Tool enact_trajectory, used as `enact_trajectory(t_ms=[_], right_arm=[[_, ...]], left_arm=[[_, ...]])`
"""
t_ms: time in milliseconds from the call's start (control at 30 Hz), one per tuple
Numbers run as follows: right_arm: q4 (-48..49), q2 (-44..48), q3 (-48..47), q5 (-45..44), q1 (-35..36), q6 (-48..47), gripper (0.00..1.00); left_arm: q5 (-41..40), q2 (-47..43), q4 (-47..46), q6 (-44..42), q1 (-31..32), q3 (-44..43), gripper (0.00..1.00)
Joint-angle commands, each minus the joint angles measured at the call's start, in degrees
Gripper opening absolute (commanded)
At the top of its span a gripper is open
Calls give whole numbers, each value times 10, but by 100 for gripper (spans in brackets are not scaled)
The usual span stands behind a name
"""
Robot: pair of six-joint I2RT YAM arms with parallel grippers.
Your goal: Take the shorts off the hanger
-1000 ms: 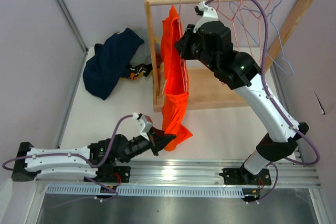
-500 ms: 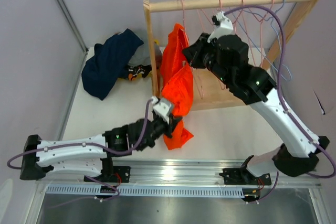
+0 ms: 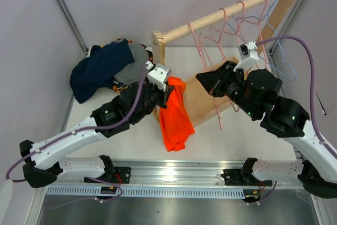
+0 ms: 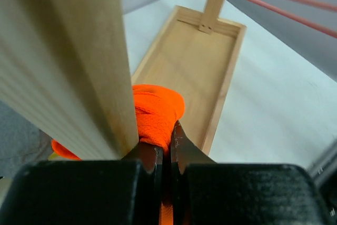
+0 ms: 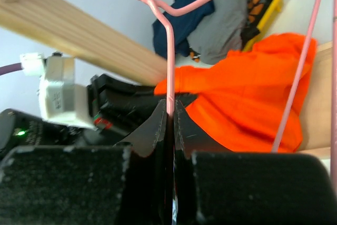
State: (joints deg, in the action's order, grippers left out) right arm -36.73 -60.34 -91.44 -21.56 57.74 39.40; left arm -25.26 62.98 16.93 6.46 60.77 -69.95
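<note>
The pink hanger eases slightly toward the wooden rod above it in my right gripper next and is released, since my left gripper holds the orange shorts clear.
The bright orange shorts hang limp from my left gripper, which is shut on their upper edge right beside the rack's wooden post. In the left wrist view the orange cloth is pinched between the closed left gripper, tight against the post. My right gripper is shut on a thin pink wire hanger, to the right of the shorts. The right wrist view shows the wire clamped in the right gripper, with the orange shorts just behind.
Navy shorts and grey shorts lie piled at the back left; patterned cloth shows there too. The wooden rack's rod slants, carrying more pink hangers and a blue one. Its base tray lies ahead.
My left arm rose from the table front up to the rack post, lifting the orange shorts. My right arm swung right with the pink hanger. The rack tilted and turned.
</note>
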Motion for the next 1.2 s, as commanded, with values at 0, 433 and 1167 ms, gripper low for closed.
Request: enact_trajectory(t_ms=[0,433,1167], right_arm=[[-78,-2,-31,-21,0,-30,0],[61,-114,-123,53,-54,-129,0],[77,-73,-78,107,-128,-129,0]], left_arm=[[33,-26,37,-22,-14,-41,0],[143,-80,120,1,59,-12,0],[-368,-85,673,207,259,-362,0]])
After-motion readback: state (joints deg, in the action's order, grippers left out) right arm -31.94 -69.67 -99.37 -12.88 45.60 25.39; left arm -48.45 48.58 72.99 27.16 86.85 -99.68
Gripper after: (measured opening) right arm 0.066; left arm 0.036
